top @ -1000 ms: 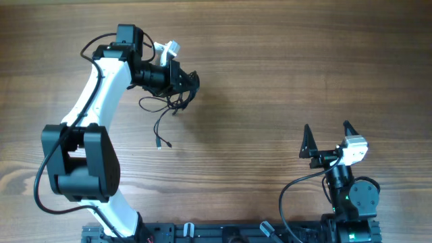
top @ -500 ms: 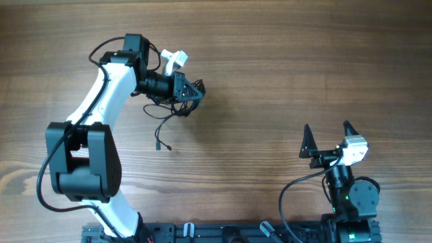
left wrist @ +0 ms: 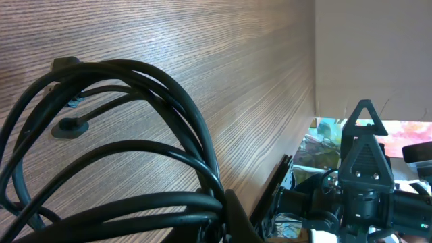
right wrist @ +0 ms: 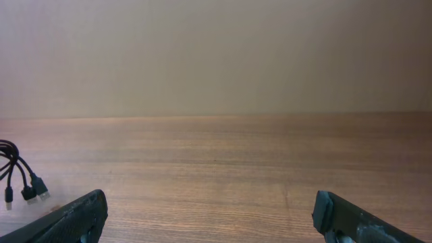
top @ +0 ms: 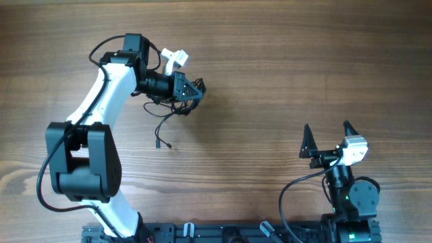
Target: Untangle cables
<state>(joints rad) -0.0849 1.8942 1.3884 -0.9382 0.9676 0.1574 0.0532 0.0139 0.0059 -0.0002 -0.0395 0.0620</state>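
Observation:
I need to move my left gripper with the heap of cables a little away from my base before I open it over empty wood.
The cables [top: 167, 113] are a bunch of thin black cords at the table's upper left. My left gripper [top: 197, 88] is shut on the bunch at its right end. Loose strands trail down-left from it, and two plug ends [top: 159, 143] lie on the wood. In the left wrist view the cables [left wrist: 155, 115] arch in big loops right in front of the camera and pinch together at the gripper [left wrist: 229, 219]. My right gripper [top: 329, 137] stands wide open near the lower right, far from the bunch. Its view shows the cables [right wrist: 19, 177] at the far left, with several plug ends.
The wooden table [top: 283, 61] stretches bare between the two arms. The right arm [left wrist: 364, 169] shows in the left wrist view beyond the table's edge. A plain wall [right wrist: 216, 54] rises behind the far edge.
My left gripper has carried the bunch slightly to the front, while the trailing plug ends have stayed almost in place. It has been nearly still for the last half second. The right arm has not moved.

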